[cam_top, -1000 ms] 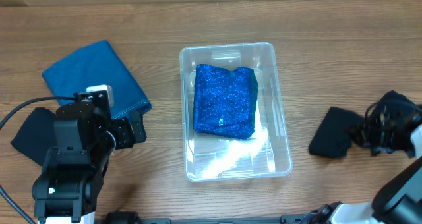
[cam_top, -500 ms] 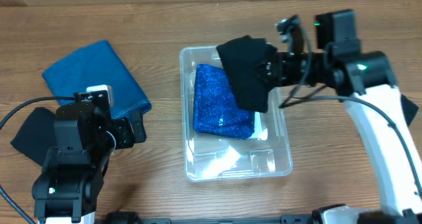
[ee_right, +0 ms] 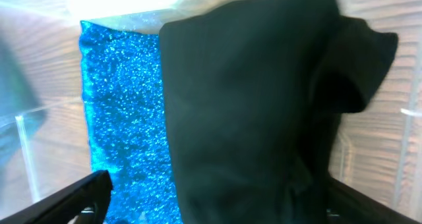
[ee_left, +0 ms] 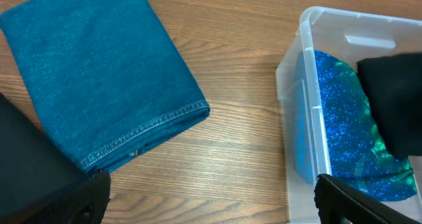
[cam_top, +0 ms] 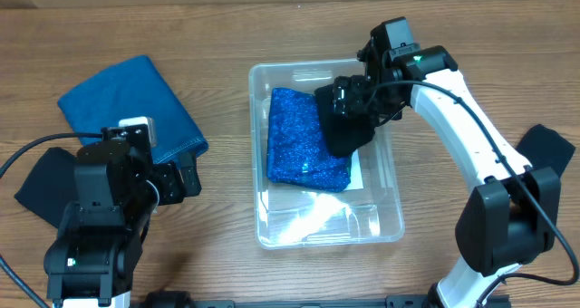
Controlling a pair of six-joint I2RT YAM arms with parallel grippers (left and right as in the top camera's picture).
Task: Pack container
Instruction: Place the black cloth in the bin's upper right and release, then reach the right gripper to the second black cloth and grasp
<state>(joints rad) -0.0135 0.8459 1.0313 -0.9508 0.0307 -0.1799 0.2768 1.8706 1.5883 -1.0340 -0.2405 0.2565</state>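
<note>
My right gripper will next swing up and then come down onto the loose black cloth's edge away from the container, because that edge is to its right in the overhead view.
The clear container (cam_top: 313, 65) stands mid-table with a sparkly blue cloth (cam_top: 299, 140) folded inside. A black cloth (cam_top: 343, 127) lies over the blue cloth's right part, against the container's right wall. My right gripper (cam_top: 361, 98) hovers just above it, open. In the right wrist view its gripper (ee_right: 217, 201) has jaws spread wide, with the black cloth (ee_right: 257, 112) below and between them and the blue cloth (ee_right: 122, 112) to the left. My left gripper (cam_top: 186, 177) is open over bare wood left of the container (ee_left: 297, 72), holding nothing (ee_left: 211, 197).
A folded teal cloth (cam_top: 131, 104) lies at the left, also in the left wrist view (ee_left: 92, 72). One black cloth (cam_top: 41, 186) sits at the far left by the left arm. Another black cloth (cam_top: 548, 149) lies at the right edge.
The right arm carried a black cloth from the right side of the table to over the container, then its jaws opened. The cloth now rests inside. The left arm stayed still.
</note>
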